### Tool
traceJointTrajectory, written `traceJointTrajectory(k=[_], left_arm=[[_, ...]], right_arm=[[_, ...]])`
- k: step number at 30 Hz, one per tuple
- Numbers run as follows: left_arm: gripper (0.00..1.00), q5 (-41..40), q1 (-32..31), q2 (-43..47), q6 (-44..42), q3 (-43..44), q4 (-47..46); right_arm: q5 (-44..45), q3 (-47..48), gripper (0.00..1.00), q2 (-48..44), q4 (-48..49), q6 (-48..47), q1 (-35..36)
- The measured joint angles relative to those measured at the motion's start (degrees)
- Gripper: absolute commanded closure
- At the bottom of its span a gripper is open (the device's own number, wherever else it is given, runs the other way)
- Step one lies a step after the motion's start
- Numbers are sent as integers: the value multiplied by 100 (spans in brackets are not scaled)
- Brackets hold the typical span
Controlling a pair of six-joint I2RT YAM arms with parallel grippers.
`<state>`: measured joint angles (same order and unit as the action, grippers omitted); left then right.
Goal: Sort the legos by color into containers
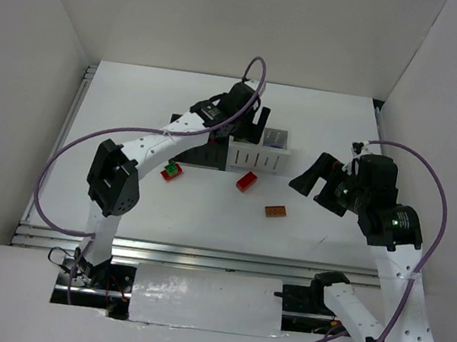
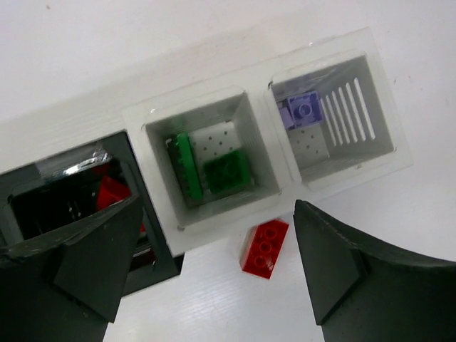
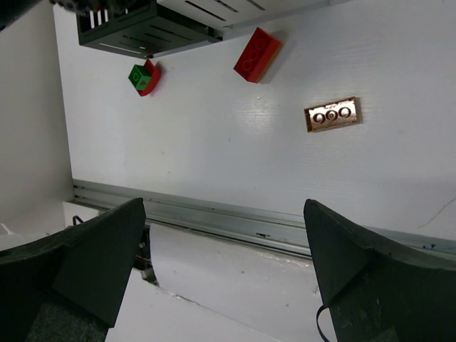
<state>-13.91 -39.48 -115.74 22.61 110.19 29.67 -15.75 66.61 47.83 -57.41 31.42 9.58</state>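
Since the red brick lies at an angle before the bins, I should move my left gripper back and down, turning it to close across the red brick's near end.
The row of bins stands at the table's back middle. My left gripper hovers open and empty above it. In the left wrist view a white bin holds green bricks, another white bin holds a light purple brick, and a black bin holds a red brick. A red brick lies on the table just in front of the bins; it also shows in the left wrist view and right wrist view. An orange brick and a red-and-green pair lie loose. My right gripper is open and empty.
A metal rail runs along the table's near edge. White walls enclose the table on the left, back and right. Purple cables loop over both arms.
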Motion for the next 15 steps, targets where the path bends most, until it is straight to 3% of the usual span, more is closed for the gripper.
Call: traceJointTrajectory(k=[5,9,14,15], left_arm=[[1,-83,-205,1169,-68,-1502,-223],[1,-85,-809,2332,-310,-2789,-730],[19,22,-1366,2577,-474,-3541,-1351],[19,15,-1375,2476,-490,-3613,-1443]], right_arm=[[57,-50,0,31,42,26,0],[310,4,0,-9,35,85,0],[376,332,1,-33,50,151,0],[345,337,0,-57,70,173,0]])
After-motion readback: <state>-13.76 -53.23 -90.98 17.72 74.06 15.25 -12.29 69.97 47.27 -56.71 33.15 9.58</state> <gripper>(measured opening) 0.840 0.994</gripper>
